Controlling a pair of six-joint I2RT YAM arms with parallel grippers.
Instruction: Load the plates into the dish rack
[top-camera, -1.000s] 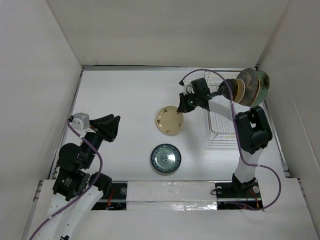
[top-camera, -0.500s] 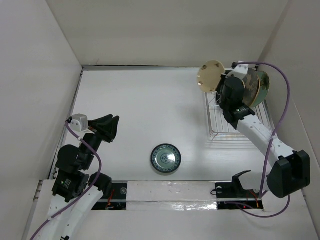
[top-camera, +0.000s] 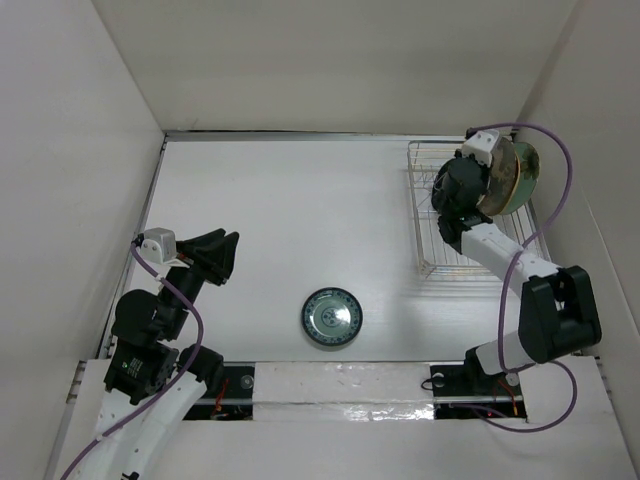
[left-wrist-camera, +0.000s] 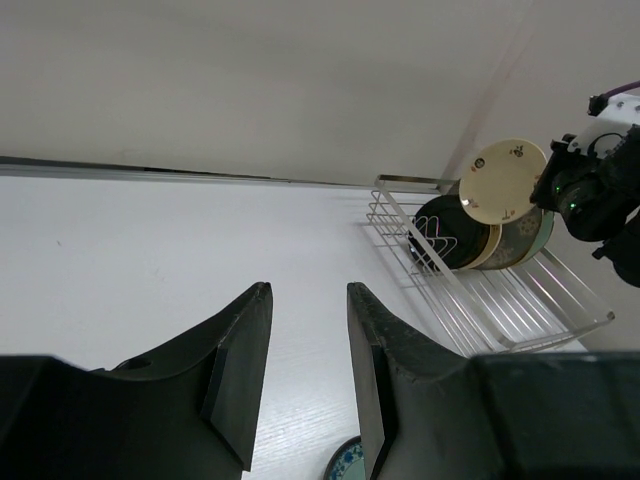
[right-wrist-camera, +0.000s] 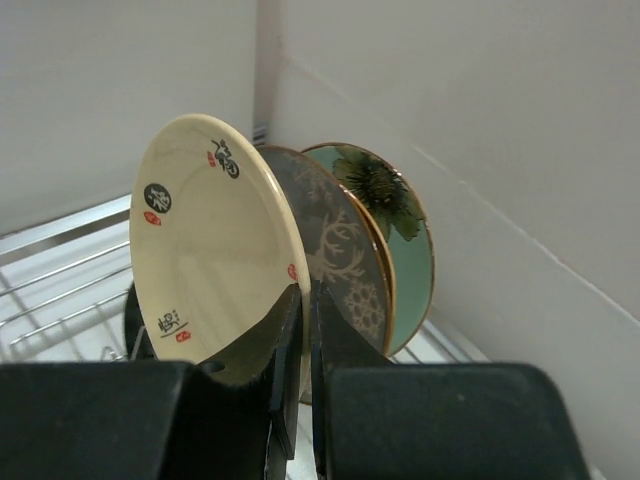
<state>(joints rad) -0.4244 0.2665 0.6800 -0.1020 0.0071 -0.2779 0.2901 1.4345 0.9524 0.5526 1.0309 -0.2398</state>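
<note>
My right gripper should next move down and to its left in the top view to release, because empty rack wires (top-camera: 426, 188) (right-wrist-camera: 88, 332) beside the black plate are that way.
My right gripper (right-wrist-camera: 304, 300) is shut on the rim of a cream plate (right-wrist-camera: 210, 250) with red and black marks and holds it upright over the dish rack (top-camera: 440, 255). Right behind that plate, a grey plate with white deer (right-wrist-camera: 350, 265) and a pale green plate (right-wrist-camera: 405, 235) stand in the rack. In the left wrist view the cream plate (left-wrist-camera: 503, 181) hangs above a black plate (left-wrist-camera: 447, 233) in the rack (left-wrist-camera: 520, 300). A blue-green patterned plate (top-camera: 331, 318) lies flat on the table. My left gripper (top-camera: 222, 256) hovers open and empty at the left.
White walls close in the table on three sides, and the rack stands against the right wall near the back corner. The near half of the rack (top-camera: 445, 262) holds only bare wires. The right arm (top-camera: 510, 255) stretches over the rack's near end.
The right arm has carried the cream plate from the middle of the table up and over to the rack, beside the standing plates. The left arm has stayed put.
</note>
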